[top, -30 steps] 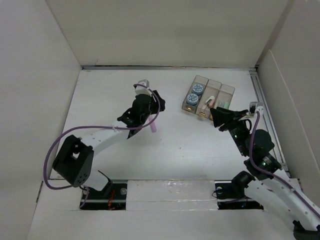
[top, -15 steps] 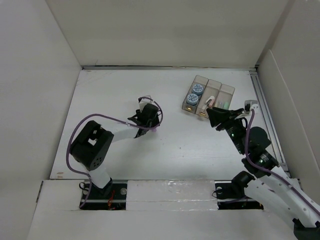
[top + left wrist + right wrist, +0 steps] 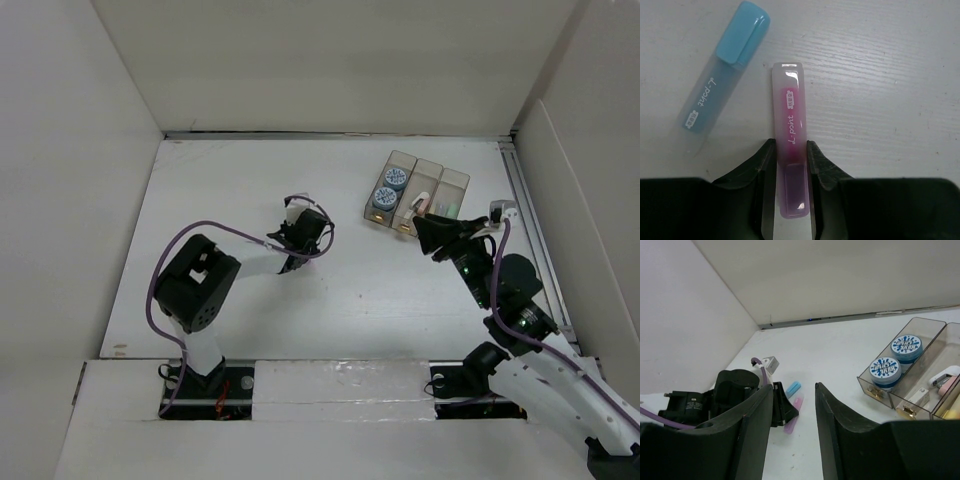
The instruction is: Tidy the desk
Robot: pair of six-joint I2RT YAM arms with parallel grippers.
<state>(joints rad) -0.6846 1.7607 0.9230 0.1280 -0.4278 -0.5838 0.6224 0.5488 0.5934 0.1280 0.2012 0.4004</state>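
Note:
The left gripper needs to lift, move right in the top view and release the pink highlighter above the compartment farthest from the tins, since that compartment holds a green item.
A pink highlighter (image 3: 789, 112) lies flat on the white desk (image 3: 220, 180), with a blue highlighter (image 3: 722, 75) close to its left. My left gripper (image 3: 790, 148) is low over the desk, shut on the pink highlighter's darker end, both fingers pressed against its sides. From above, the left gripper (image 3: 297, 250) hides both highlighters. The right wrist view shows the pink highlighter (image 3: 793, 416) sticking out from the left arm. My right gripper (image 3: 425, 226) hangs open and empty just near of the translucent bin (image 3: 366, 212).
The three-compartment bin (image 3: 875, 390) holds two round blue-lidded tins (image 3: 387, 187) in its left compartment and small items in the others. White upright panels border the desk. A metal rail (image 3: 530, 215) runs along the right edge.
My left arm has folded in and come down over the pink highlighter, and its jaws have shut on it. The right arm shifted slightly toward the bin, then held.

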